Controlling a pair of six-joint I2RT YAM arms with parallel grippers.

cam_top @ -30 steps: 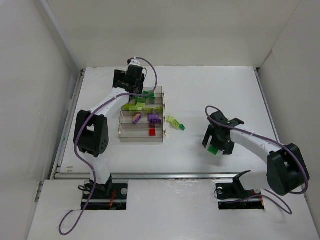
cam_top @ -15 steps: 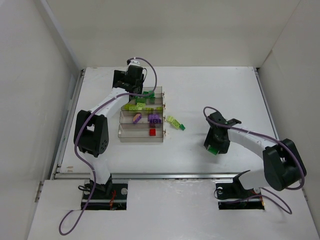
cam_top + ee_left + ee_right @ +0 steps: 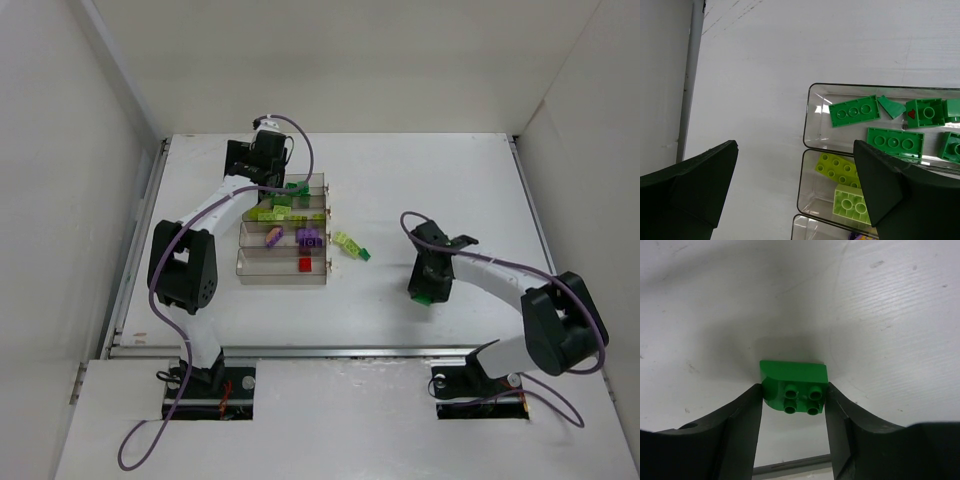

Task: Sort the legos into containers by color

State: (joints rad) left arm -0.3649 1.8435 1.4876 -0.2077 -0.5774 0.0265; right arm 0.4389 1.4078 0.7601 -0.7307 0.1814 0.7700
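Note:
My right gripper next lifts the dark green lego, then moves outward, left in the top view, over the farthest bin (image 3: 301,186), which holds dark green legos.
A dark green lego (image 3: 794,385) lies on the white table at the right, also seen in the top view as the dark green lego (image 3: 424,297). My right gripper (image 3: 794,392) is closed onto its two sides, fingers touching it. The containers (image 3: 240,262) hold sorted legos: dark green ones (image 3: 854,111) in the farthest bin, yellow-green ones (image 3: 837,167) in the second, purple (image 3: 308,237) in the third, red (image 3: 305,264) in the nearest. My left gripper (image 3: 795,155) hangs open over the bins' left end, holding nothing; in the top view the left gripper (image 3: 260,160) is at the tray's far corner.
A yellow-green lego (image 3: 346,241) and a small dark green one (image 3: 364,254) lie on the table just right of the tray. White walls enclose the table on three sides. A metal rail (image 3: 690,80) runs along the table's left edge.
The right gripper's fingers have closed in from wide open onto the dark green lego, and the arm has shifted slightly left. The left arm has not moved.

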